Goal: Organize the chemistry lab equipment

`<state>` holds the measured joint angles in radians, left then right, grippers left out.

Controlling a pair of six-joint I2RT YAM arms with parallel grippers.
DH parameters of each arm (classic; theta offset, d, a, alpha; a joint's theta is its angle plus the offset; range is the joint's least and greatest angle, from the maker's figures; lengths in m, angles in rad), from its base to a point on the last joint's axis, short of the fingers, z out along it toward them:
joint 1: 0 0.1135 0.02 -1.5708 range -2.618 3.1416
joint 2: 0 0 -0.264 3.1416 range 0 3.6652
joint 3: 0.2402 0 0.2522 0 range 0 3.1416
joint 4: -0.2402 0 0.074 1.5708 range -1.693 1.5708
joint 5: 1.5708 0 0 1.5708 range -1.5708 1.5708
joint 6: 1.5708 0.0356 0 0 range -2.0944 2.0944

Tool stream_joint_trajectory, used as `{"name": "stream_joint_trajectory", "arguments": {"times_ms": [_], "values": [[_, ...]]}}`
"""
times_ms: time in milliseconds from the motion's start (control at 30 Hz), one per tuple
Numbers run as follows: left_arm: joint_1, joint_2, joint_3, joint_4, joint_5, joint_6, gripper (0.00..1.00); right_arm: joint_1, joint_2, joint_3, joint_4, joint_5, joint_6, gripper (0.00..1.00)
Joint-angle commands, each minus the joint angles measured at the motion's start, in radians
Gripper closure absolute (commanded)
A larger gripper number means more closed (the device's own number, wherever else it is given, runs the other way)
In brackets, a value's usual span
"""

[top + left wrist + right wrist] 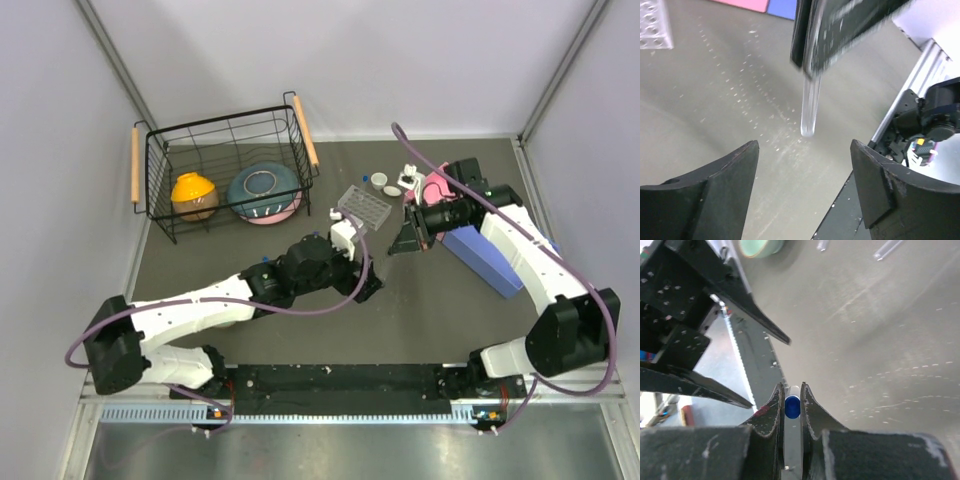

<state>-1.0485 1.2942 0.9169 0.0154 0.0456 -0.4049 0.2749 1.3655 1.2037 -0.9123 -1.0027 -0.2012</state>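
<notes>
My right gripper will move outward over the clear tube rack and then down to let go of the tube in a far-edge hole [371,197], because the rounded end of the tube already hangs downward.
A small clear tube with a blue cap [792,406] is clamped between the fingers of my right gripper [792,386], which is shut on it above the table's middle [405,240]. In the left wrist view the tube [810,110] hangs down from the right gripper's fingers [840,30], its rounded end above the mat. My left gripper [805,142] is open and empty, just short of the tube and apart from it. The clear tube rack [362,207] lies behind, with two tiny white cups [379,182] to its right. Thin clear tubes [887,247] lie on the mat.
A black wire basket [225,140] at the back left holds an orange bowl [194,195] and a blue bowl [263,190]. A blue box [482,258] and a pink object [435,188] sit under the right arm. A green bowl [760,246] shows in the right wrist view.
</notes>
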Motion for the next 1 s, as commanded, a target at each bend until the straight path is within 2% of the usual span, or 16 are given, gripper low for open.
{"name": "stream_joint_trajectory", "arguments": {"times_ms": [0, 233, 300, 567, 700, 967], "values": [[0.010, -0.140, -0.078, -0.009, -0.160, -0.018, 0.19, 0.009, 0.065, 0.143, 0.029, 0.183, -0.107, 1.00], [0.068, -0.328, -0.182, -0.236, -0.366, -0.031, 0.10, 0.010, 0.269, 0.356, 0.119, 0.332, -0.133, 1.00], [0.113, -0.389, -0.208, -0.270, -0.386, -0.035, 0.08, 0.010, 0.351, 0.447, 0.133, 0.367, -0.129, 1.00], [0.335, -0.536, -0.312, -0.339, -0.314, -0.031, 0.07, 0.023, 0.607, 0.752, 0.159, 0.449, -0.112, 0.99], [0.355, -0.538, -0.326, -0.330, -0.305, -0.037, 0.07, 0.030, 0.704, 0.818, 0.161, 0.473, -0.133, 0.98], [0.363, -0.506, -0.325, -0.328, -0.297, -0.038, 0.08, 0.038, 0.796, 0.901, 0.188, 0.504, -0.147, 0.98]]}}
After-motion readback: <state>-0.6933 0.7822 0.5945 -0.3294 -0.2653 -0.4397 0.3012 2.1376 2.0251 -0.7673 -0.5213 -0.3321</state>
